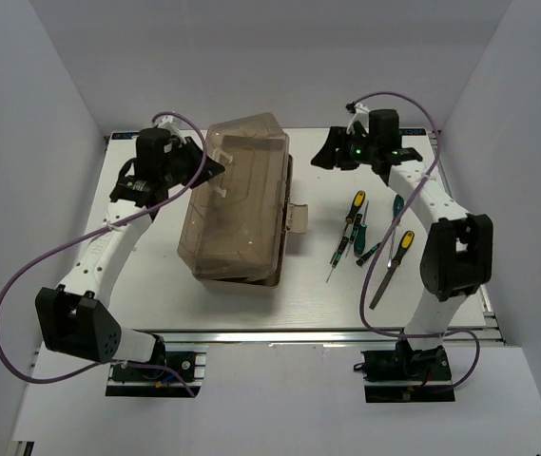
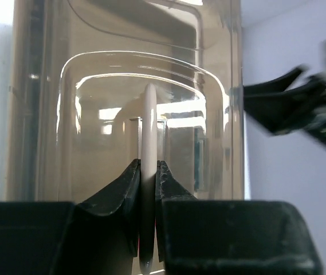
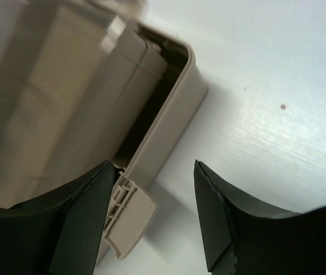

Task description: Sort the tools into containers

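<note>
Next, the left gripper swings the lid open toward the bare part of the table, to its left in the top view, and releases the lid's handle there.
The toolbox lies left of centre under its smoky brown lid. My left gripper is shut on the lid's pale handle at the box's far left side. My right gripper is open and empty, just beyond the box's far right corner. In the right wrist view it hovers over the beige box rim and its latch, and a dark gap shows under the lid there. The tools lie to the right: a yellow-and-black screwdriver, several green ones and a yellow-handled file.
The right arm's forearm runs just right of the tools. The latch tab sticks out of the box's right side. White walls close in the table at the back and sides.
</note>
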Controlling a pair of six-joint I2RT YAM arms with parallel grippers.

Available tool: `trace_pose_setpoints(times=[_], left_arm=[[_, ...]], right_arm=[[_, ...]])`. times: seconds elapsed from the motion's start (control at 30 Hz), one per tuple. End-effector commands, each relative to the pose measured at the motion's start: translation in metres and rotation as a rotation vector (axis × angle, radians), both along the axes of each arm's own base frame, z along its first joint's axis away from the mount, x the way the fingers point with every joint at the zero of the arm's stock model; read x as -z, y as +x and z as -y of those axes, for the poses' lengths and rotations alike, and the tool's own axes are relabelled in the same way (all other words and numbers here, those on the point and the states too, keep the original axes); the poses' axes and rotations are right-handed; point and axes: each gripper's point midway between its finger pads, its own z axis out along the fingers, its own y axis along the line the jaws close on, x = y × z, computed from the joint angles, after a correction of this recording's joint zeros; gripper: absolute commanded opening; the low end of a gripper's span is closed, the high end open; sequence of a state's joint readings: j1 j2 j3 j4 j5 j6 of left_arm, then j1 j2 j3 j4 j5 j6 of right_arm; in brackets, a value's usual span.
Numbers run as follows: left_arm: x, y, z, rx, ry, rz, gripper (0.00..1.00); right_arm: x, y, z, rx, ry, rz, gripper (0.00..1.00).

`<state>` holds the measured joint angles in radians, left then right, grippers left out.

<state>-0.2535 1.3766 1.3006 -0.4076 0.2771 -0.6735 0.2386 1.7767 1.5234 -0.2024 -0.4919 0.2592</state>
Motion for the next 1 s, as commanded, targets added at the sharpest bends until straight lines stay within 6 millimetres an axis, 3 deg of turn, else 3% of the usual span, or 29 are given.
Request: trace_pose_setpoints(times=[0.0, 0.13, 0.23, 0.27, 0.33, 0.43, 0.5, 0.53, 0.6, 0.73, 0.83, 0.97], left_arm=[[-0.101, -0.003, 0.008, 0.044, -0.217, 0.213, 0.09], [-0.108, -0.003, 0.003, 0.045, -0.294, 0.224, 0.09], [-0.106, -0.002, -0.016, 0.003, -0.341, 0.22, 0.09], [-0.097, -0.004, -0.019, -0.001, -0.365, 0.191, 0.09], [-0.099, -0.006, -0.034, -0.027, -0.379, 0.205, 0.09], [-0.085, -0.011, -0.047, -0.037, -0.391, 0.173, 0.09], [-0.07, -0.016, -0.048, -0.029, -0.396, 0.136, 0.1], [-0.068, -0.013, -0.07, -0.085, -0.391, 0.144, 0.1], [-0.057, -0.015, -0.085, -0.128, -0.38, 0.127, 0.1], [-0.04, -0.021, -0.154, -0.331, -0.221, 0.124, 0.11], [-0.02, -0.029, -0.197, -0.505, -0.096, 0.058, 0.11], [0.0, -0.042, -0.229, -0.65, 0.058, 0.001, 0.2]], right_arm=[[0.028, 0.004, -0.009, -0.021, -0.081, -0.016, 0.63], [0.038, 0.01, -0.033, -0.043, -0.084, -0.043, 0.62], [0.056, 0.018, -0.048, -0.028, -0.104, -0.076, 0.62], [0.067, 0.018, -0.055, -0.031, -0.116, -0.095, 0.62], [0.072, 0.021, -0.061, -0.034, -0.121, -0.095, 0.62], [0.085, 0.027, -0.072, -0.031, -0.142, -0.093, 0.6], [0.095, 0.033, -0.075, -0.015, -0.16, -0.098, 0.52], [0.1, 0.036, -0.074, -0.002, -0.17, -0.099, 0.48], [0.111, 0.039, -0.069, 0.015, -0.198, -0.104, 0.31], [0.113, 0.054, -0.045, 0.096, -0.227, -0.088, 0.0], [0.106, 0.068, -0.033, 0.134, -0.228, -0.068, 0.0], [0.103, 0.076, -0.026, 0.145, -0.23, -0.053, 0.0]])
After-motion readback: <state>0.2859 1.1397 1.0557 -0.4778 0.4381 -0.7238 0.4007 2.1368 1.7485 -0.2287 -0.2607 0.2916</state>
